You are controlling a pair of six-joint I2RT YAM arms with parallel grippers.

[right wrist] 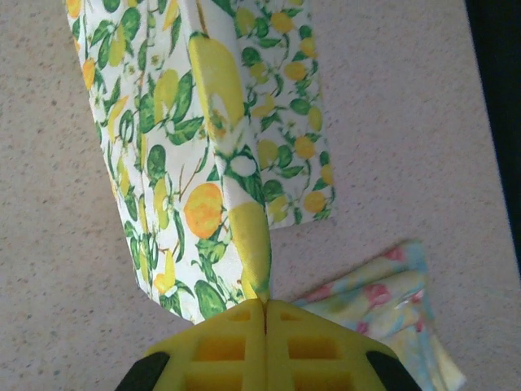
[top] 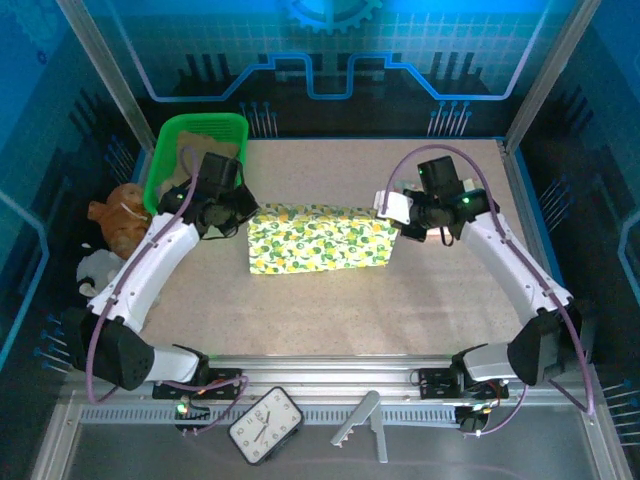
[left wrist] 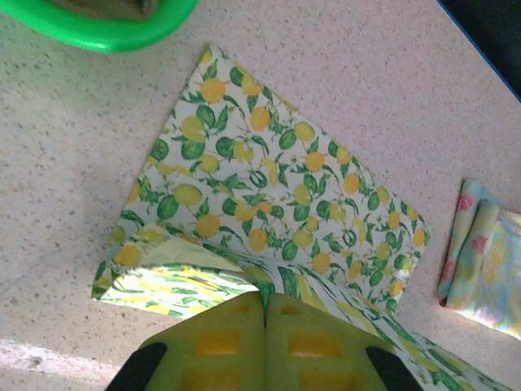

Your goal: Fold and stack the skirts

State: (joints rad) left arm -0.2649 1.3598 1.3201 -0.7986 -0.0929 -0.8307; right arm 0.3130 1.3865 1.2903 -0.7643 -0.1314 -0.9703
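Note:
The skirt's far corner (left wrist: 209, 59) is still uncovered outward of and below the left gripper, so the robot next needs to carry the held end in that gripper outward, lower it onto the corner and release it.
The yellow-green floral skirt (top: 320, 238) lies across the middle of the table, with its near edge raised. My left gripper (top: 245, 215) is shut on the skirt's left end. In the left wrist view the cloth (left wrist: 269, 179) runs up into the closed jaws of that gripper (left wrist: 265, 297). My right gripper (top: 397, 215) is shut on the right end. In the right wrist view the skirt (right wrist: 187, 147) hangs from the pinched corner in that gripper (right wrist: 265, 305). A folded pastel patchwork skirt (right wrist: 383, 305) (left wrist: 488, 261) lies on the table just right of the floral one.
A green plastic basket (top: 190, 140) stands at the back left, its rim (left wrist: 106, 28) close to the floral skirt, with olive-brown cloth inside. Brown (top: 120, 215) and white (top: 100, 268) plush toys lie off the table's left edge. A clock (top: 265, 425) lies on the front rail.

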